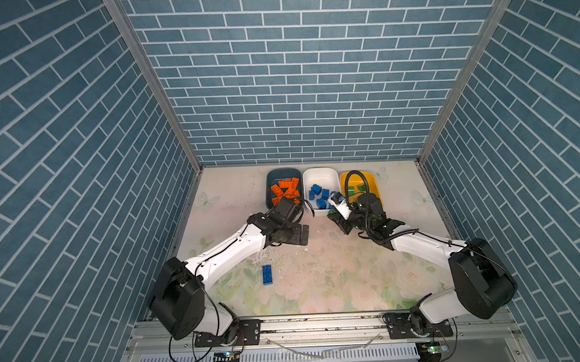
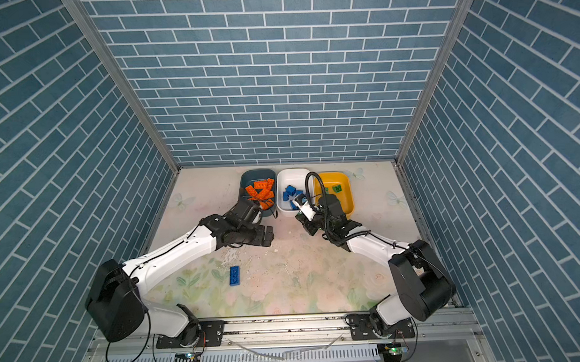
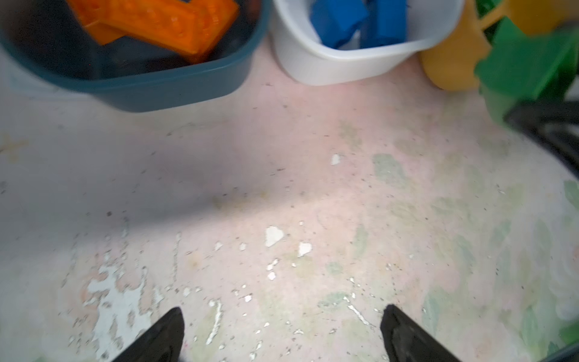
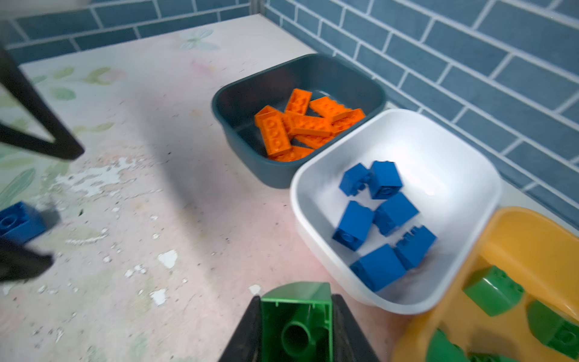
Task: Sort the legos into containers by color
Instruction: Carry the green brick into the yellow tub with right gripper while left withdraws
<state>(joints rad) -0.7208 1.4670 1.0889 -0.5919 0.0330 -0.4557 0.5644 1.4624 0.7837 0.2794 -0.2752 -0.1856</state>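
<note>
I should next swing my right gripper over the bottom of the yellow tub (image 2: pixel 337 190) (image 4: pixel 510 319), which lies outward, already holding green legos, and release the chunky green lego.
Three containers stand side by side at the back. The teal tub (image 1: pixel 283 172) holds several orange legos (image 1: pixel 284 190). Several blue legos (image 4: pixel 379 216) lie in the white tub (image 1: pixel 320 174), and green ones (image 4: pixel 492 294) in the yellow tub (image 1: pixel 370 179). My right gripper (image 4: pixel 297 297) is shut on a green lego (image 4: pixel 297 313), hollow underside toward the camera, just in front of the white and yellow tubs. My left gripper (image 3: pixel 283 310) hangs open and empty over bare table in front of the teal tub. One blue lego (image 1: pixel 267 274) lies flat on the table near the left arm.
The table (image 1: pixel 335 279) has a worn floral cover with chipped white patches. Blue brick-pattern walls close in the back and both sides. The left forearm (image 1: pixel 225 253) stretches across the table's left part, next to the loose blue lego.
</note>
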